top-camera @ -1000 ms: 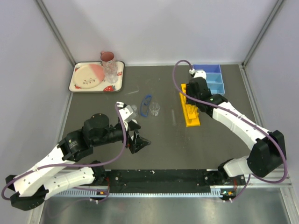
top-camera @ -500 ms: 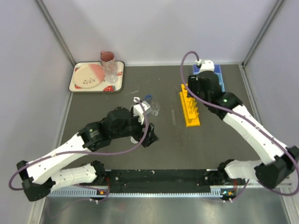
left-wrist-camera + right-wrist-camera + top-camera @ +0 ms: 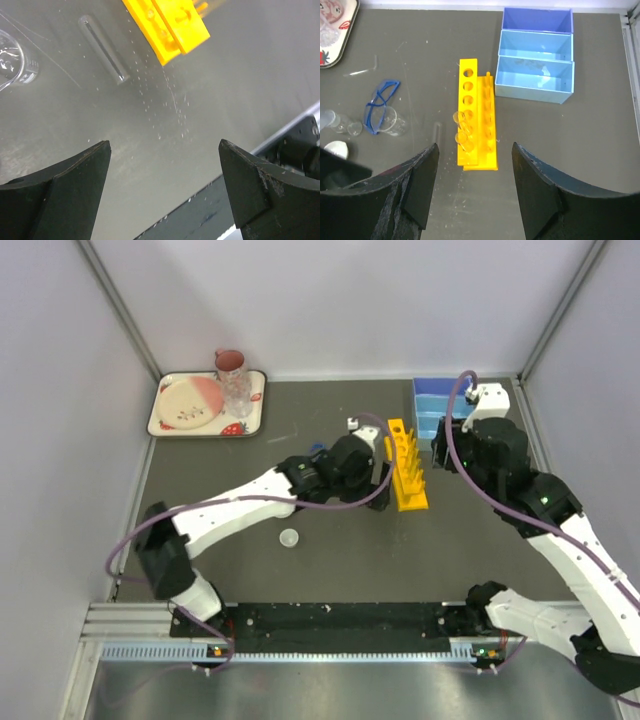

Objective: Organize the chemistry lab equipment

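Observation:
The glass tube is at an angle to my open fingers, so I should rotate my left gripper, lower it over the glass tube's near end (image 3: 116,70) and close there.
The yellow holed tube rack (image 3: 405,466) stands mid-table; in the right wrist view (image 3: 476,120) two clear tubes (image 3: 462,131) sit in its near holes. My left gripper (image 3: 377,484) is open and empty just left of the rack; its wrist view (image 3: 164,145) shows a glass tube (image 3: 102,47) lying on the table ahead and the beaker's (image 3: 12,57) edge. My right gripper (image 3: 447,452) is open and empty, above and right of the rack (image 3: 475,146). The blue divided tray (image 3: 441,405) is at the back right. Goggles (image 3: 380,102), beaker (image 3: 395,122) and a white dish (image 3: 289,538) lie left.
The cream strawberry tray (image 3: 205,408) with plate, pink mug (image 3: 231,364) and tumbler sits at the back left. A thin glass rod (image 3: 362,71) lies behind the goggles. Another white dish (image 3: 335,148) and a small clear vessel (image 3: 337,122) lie beside my left arm.
My left arm has swung from the near centre up and right to the rack, leaving a white dish on the table. My right arm has pulled back to the right, away from the rack.

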Available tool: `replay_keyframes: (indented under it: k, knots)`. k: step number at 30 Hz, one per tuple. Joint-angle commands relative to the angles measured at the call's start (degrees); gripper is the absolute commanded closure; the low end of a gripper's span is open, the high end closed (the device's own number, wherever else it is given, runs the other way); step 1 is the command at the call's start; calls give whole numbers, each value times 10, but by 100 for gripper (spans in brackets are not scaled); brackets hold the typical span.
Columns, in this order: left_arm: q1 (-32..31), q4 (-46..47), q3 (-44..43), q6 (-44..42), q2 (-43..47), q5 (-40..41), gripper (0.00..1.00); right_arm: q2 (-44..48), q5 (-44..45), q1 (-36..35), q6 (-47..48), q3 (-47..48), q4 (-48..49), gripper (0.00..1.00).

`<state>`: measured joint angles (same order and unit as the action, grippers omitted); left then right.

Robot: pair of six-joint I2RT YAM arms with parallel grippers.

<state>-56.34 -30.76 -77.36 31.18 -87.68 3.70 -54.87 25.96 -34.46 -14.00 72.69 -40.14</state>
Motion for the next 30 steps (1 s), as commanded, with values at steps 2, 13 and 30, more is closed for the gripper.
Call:
replay_keyframes:
  k: [2,13,30]
  knots:
    - [-7,-61,-108,101,-126,83,6,56,-10,-7,-19,-24,-28,39]
    - [39,-125,-225,185,-320,86,5,102,-47,-7,-16,-46,-42,39]
    - [66,-134,-277,185,-414,96,19,116,-68,-6,-15,-66,-38,39]
